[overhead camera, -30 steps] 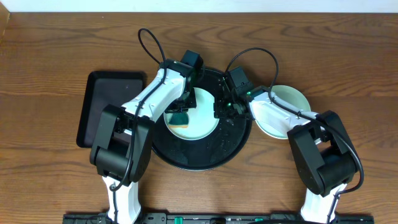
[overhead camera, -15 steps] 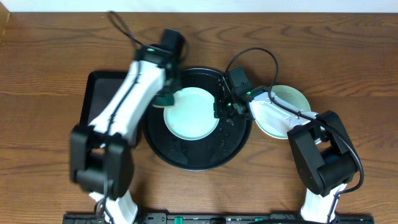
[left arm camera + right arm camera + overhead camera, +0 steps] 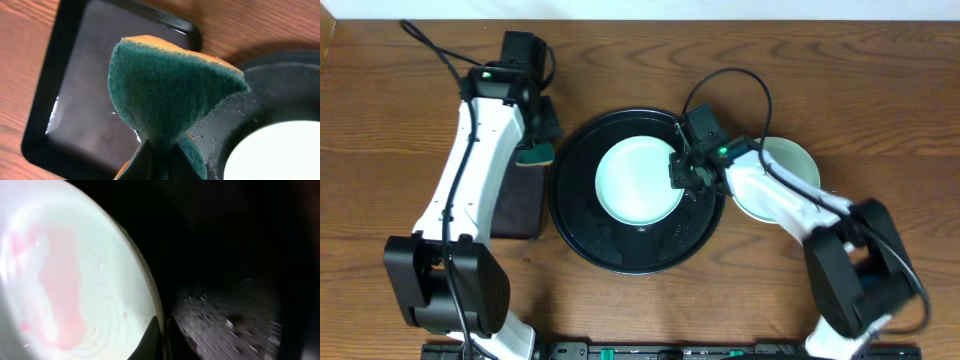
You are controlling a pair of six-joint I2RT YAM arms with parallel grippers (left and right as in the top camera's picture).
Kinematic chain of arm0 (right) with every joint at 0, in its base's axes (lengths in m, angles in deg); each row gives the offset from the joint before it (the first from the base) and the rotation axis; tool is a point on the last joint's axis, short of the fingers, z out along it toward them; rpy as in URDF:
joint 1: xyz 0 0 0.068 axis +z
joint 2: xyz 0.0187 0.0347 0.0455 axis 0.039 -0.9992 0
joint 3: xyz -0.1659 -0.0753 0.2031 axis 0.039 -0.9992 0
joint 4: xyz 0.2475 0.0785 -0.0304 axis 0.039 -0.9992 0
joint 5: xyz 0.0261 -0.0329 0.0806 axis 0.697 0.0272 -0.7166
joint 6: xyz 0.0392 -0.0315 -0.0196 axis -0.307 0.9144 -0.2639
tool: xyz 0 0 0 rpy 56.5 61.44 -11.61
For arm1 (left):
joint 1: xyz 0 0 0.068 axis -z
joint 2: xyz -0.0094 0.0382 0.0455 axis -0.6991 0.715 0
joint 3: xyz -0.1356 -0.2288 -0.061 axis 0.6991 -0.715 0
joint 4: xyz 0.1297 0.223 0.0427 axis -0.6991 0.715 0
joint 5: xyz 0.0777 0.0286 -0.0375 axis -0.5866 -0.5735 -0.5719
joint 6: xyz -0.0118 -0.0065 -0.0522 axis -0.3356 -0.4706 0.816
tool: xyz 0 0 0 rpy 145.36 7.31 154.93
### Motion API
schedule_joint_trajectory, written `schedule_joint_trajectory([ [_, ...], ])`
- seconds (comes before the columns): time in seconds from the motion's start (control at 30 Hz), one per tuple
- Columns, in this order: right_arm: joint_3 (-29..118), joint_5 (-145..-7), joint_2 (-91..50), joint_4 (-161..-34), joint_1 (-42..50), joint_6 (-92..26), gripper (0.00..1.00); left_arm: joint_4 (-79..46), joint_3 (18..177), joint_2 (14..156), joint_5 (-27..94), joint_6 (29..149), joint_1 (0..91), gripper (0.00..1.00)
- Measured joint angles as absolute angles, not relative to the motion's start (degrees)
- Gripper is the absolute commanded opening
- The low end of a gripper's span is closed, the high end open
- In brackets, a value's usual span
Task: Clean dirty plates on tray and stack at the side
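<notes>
I will next lift my right gripper, move it to its right in the overhead view, lower it onto the second pale plate [image 3: 793,163], which lies that way, and release the white plate's rim.
One pale turquoise plate [image 3: 638,183] lies in the round black tray [image 3: 582,238]. In the right wrist view the plate [image 3: 65,275] shows a faint pink smear. My right gripper [image 3: 682,172] is shut on the plate's right rim, with its fingers [image 3: 162,337] pinching the edge. My left gripper [image 3: 535,143] is shut on a green and orange sponge [image 3: 165,90] and holds it above the right edge of the rectangular black tray [image 3: 85,95]. A second pale plate [image 3: 788,160] sits on the table to the right, partly under my right arm. No yellow plate shows.
The rectangular black tray [image 3: 515,205] lies left of the round tray, and its floor looks dry. Water drops lie on the round tray's floor [image 3: 235,320]. Cables loop above both arms. Bare wood table lies at the front and back.
My left arm has lifted the sponge off the plate and swung it left, over the rectangular tray. My right gripper stays on the plate's rim, and the plate has shifted slightly right.
</notes>
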State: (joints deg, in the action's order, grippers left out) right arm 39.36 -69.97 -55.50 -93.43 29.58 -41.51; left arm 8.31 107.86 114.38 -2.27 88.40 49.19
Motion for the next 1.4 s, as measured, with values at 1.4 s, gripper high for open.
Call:
schedule_joint_trajectory([
  [1.4, 39.80, 16.32, -40.39, -81.32, 57.21, -14.40, 0.01, 8.31, 107.86, 114.38, -2.30, 88.40, 47.60, 0.07],
])
